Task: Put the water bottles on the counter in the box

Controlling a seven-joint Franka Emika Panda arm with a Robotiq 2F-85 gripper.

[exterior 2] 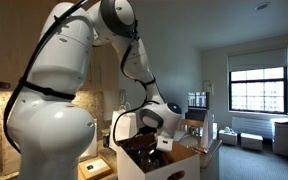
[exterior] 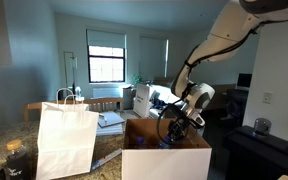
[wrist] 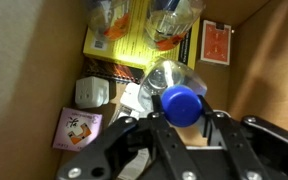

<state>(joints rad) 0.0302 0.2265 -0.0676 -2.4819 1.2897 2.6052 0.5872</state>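
Next, my gripper lowers toward the bare cardboard (wrist: 217, 84) beside the orange card pack and releases the clear bottle's neck, since the bottle still hangs above the box's bottom.
In the wrist view my gripper (wrist: 182, 110) is shut on a clear water bottle (wrist: 167, 78) just below its blue cap (wrist: 182, 104). The bottle hangs inside the cardboard box (wrist: 269, 70), above the things on its floor. Two more clear bottles lie at the far end of the box. In both exterior views the gripper (exterior: 176, 126) (exterior 2: 162, 144) reaches down into the open top of the box (exterior: 164, 162) (exterior 2: 179, 165), which stands on the dark counter (exterior: 109, 160). The held bottle's blue cap shows between the fingers in exterior view 1, and its clear body shows under the gripper in exterior view 2.
On the box floor lie a yellow book (wrist: 119, 42), an orange card pack (wrist: 216, 42), a white cube (wrist: 92, 92) and a small purple packet (wrist: 76, 127). A white paper bag (exterior: 66, 140) stands on the counter beside the box.
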